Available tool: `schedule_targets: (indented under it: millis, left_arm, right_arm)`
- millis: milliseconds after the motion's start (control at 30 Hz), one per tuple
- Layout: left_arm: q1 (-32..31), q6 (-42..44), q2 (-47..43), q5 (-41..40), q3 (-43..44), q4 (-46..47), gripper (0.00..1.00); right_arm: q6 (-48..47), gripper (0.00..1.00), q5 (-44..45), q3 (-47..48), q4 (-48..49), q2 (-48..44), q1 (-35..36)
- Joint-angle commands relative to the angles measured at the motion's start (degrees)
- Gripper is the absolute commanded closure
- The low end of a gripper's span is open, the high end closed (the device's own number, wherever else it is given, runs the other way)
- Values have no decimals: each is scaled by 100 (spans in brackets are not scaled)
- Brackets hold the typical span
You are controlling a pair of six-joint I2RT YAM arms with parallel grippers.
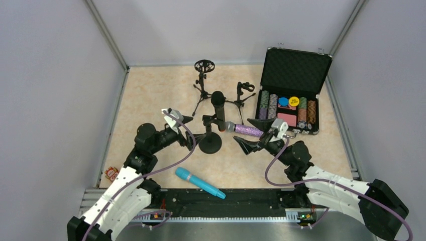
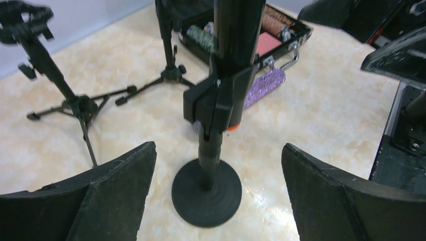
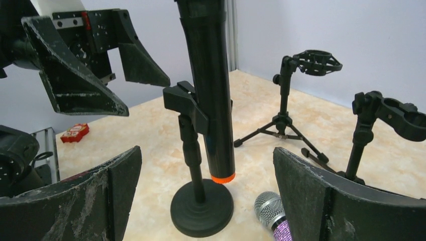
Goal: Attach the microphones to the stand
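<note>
I will move my left gripper to the right in the top view and close its fingers just below the clip, where the stand's stem is bare.
The all-black microphone [image 1: 218, 108] with its orange end ring [image 3: 222, 178] stands upright, held in the clip of a round-based stand [image 1: 210, 143]. My left gripper [image 1: 193, 129] is open just left of that stand, its jaws wide and still short of the post [image 2: 208, 155]. My right gripper [image 1: 243, 129] is open on the stand's right, also touching nothing. The purple glitter microphone [image 1: 248, 130] lies on the table under the right gripper, silver grille [image 3: 270, 207] towards the stand. The cyan microphone [image 1: 200, 183] lies near the front edge.
Two tripod stands are behind: one with a round shock mount [image 1: 204, 66], one with a clip [image 1: 244, 88]. An open black case [image 1: 294, 70] of poker chips sits at the back right. A small red item [image 1: 110, 174] lies at the front left.
</note>
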Motion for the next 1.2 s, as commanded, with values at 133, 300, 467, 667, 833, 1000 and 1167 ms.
schedule_targets:
  millis: [133, 300, 467, 667, 833, 1000, 1167]
  left_arm:
    - [14, -4, 59, -240, -502, 149, 1]
    - [9, 107, 666, 205, -623, 782, 1]
    - [-2, 108, 1179, 525, -996, 2154, 1]
    - [-5, 356, 1746, 797, -1112, 3239, 6]
    - [-5, 395, 2219, 1019, -904, 3656, 13]
    - [-5, 418, 2666, 1255, -655, 3904, 22]
    - [-5, 302, 2990, 1394, -548, 4336, 30]
  right_arm:
    - [222, 1, -184, -127, -32, 3, 7]
    - [237, 1, -197, -181, -118, 5, -6]
    - [213, 1, -227, -159, -87, 68, -23]
    - [179, 1, -268, -74, -62, 165, -39]
    - [214, 1, -313, -21, 51, 294, -51]
    - [228, 1, -322, 43, 134, 405, -61]
    - [226, 1, -328, 102, 135, 477, -63]
